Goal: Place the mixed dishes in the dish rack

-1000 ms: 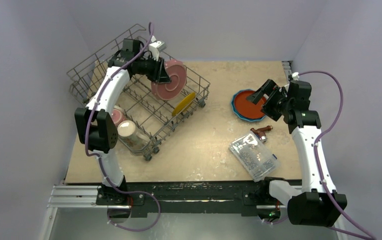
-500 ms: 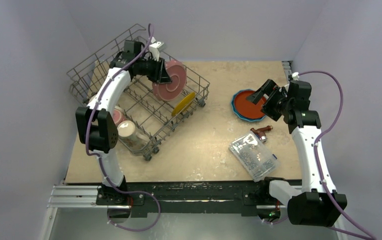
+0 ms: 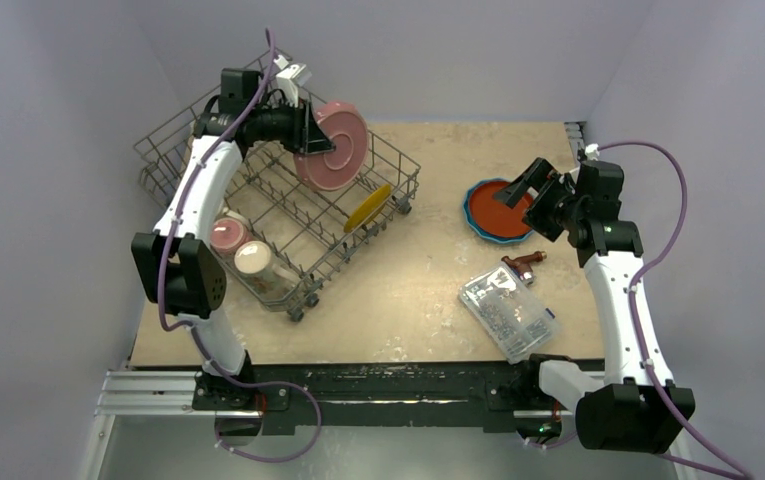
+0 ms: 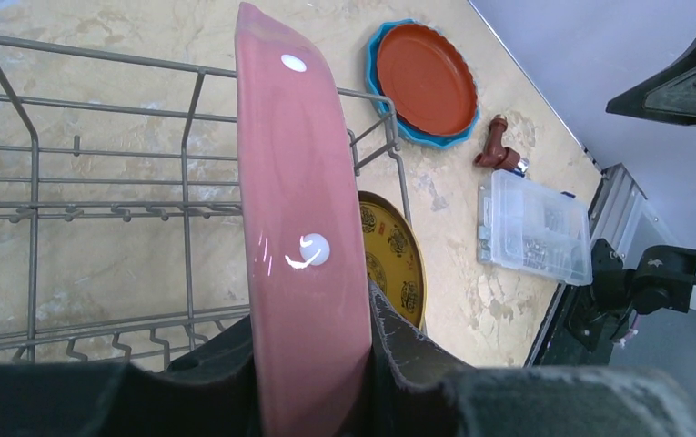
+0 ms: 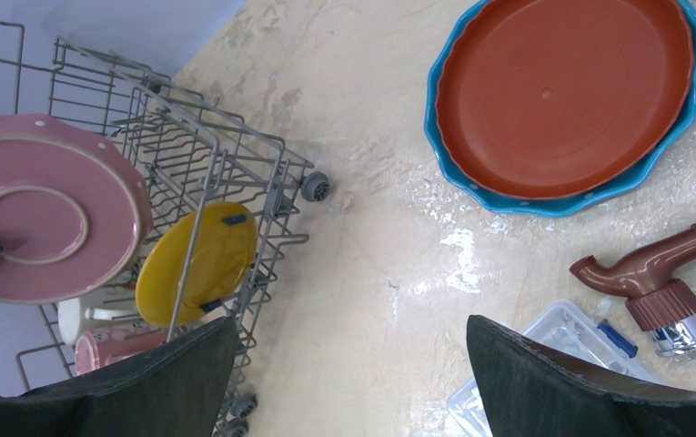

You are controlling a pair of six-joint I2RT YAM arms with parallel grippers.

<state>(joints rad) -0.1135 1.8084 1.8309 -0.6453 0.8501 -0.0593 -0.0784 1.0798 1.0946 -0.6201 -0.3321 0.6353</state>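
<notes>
The pink plate is on edge above empty wires, so I next need to lower my left gripper toward the dish rack's wires beside the small yellow plate [image 3: 368, 208] and release it there.
A pink plate with white dots [image 3: 334, 146] [image 4: 297, 228] hangs on edge above the dish rack [image 3: 173, 132] [image 4: 98, 147], and my left gripper [image 3: 307, 133] [image 4: 312, 344] is shut on its rim. In the rack a small yellow plate [image 3: 368, 208] [image 5: 196, 264] leans at the right end. A pink mug [image 3: 228, 236] and a cream mug [image 3: 258, 262] lie at the near end. On the table a red-orange plate [image 3: 496, 208] [image 5: 562, 96] rests in a blue plate [image 5: 544, 205]. Beside it hovers my right gripper [image 3: 530, 195] [image 5: 351, 328], open and holding nothing.
A clear plastic box of small metal parts [image 3: 508, 312] [image 5: 544, 364] lies right of centre near the front edge. A small reddish-brown object [image 3: 523, 262] [image 5: 658, 273] lies between it and the stacked plates. Walls stand close behind and on both sides.
My left arm has raised the pink plate and drawn it slightly left and back over the rack. The right arm has not moved.
</notes>
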